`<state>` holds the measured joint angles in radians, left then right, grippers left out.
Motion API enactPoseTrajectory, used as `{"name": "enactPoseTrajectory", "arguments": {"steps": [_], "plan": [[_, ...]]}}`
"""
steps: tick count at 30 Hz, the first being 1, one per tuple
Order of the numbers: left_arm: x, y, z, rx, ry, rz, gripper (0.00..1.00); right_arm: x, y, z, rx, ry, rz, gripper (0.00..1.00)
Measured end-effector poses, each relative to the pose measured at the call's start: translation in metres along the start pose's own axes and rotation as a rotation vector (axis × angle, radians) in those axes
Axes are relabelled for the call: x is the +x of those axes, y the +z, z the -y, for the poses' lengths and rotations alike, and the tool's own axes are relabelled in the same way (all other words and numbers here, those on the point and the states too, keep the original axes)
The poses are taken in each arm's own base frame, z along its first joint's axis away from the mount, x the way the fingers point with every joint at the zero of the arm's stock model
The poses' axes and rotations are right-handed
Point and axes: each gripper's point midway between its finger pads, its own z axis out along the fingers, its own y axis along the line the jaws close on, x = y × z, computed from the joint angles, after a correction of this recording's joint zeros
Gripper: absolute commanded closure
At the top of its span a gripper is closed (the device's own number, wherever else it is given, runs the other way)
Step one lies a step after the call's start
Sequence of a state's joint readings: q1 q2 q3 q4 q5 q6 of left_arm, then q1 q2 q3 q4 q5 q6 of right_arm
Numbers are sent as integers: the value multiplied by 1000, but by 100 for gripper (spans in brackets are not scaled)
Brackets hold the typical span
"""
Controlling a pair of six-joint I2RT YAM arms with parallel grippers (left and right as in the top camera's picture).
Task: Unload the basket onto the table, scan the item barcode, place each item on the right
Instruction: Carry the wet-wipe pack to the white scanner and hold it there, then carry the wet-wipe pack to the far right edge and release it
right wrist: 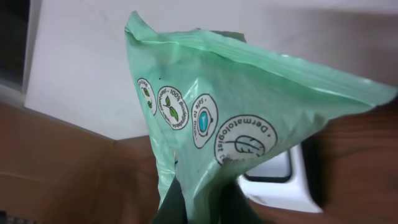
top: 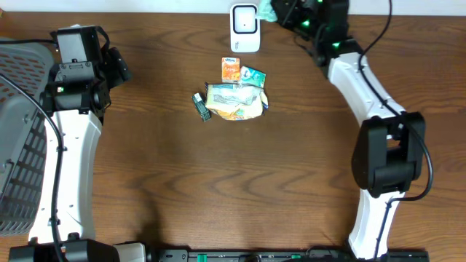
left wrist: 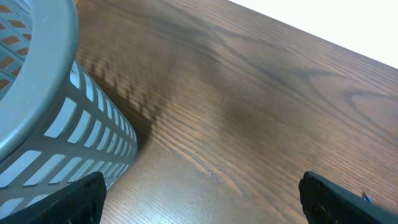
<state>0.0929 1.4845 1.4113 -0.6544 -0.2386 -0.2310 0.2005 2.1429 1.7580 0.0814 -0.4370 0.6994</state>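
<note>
The packet will go with my right gripper over the scanner (top: 245,28), then down to the right in the overhead view, and my gripper will then release it on bare wood clear of the pile.
A pale green plastic packet (right wrist: 236,112) with round printed symbols fills the right wrist view, and my right gripper (right wrist: 208,208) is shut on its lower end. Overhead, that packet (top: 266,10) hangs at the table's far edge, just right of the white barcode scanner (top: 245,28). The scanner (right wrist: 280,177) shows behind the packet, low and to the right. No barcode is visible on the packet's facing side. My left gripper (left wrist: 202,205) stands open over bare wood, holding nothing, far to the left (top: 116,65).
A small pile lies mid-table: an orange packet (top: 231,68), a teal-and-white packet (top: 253,75), a crumpled yellow-white bag (top: 234,102) and a small dark green item (top: 201,105). A grey slatted basket (top: 18,145) stands at the left edge, close beside the left gripper (left wrist: 50,124).
</note>
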Motion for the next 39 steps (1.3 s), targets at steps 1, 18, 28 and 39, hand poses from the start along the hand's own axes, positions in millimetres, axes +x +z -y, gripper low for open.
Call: {"name": "enactPoseTrajectory", "arguments": {"steps": [1, 18, 28, 39], "plan": [[0, 0, 0, 0, 0, 0, 2, 2, 3, -5, -1, 0, 3, 99], [0, 0, 0, 0, 0, 0, 2, 58, 88, 30, 34, 74, -149, 99], [0, 0, 0, 0, 0, 0, 2, 76, 89, 45, 72, 75, -210, 99], [0, 0, 0, 0, 0, 0, 2, 31, 59, 107, 148, 133, -169, 99]]}}
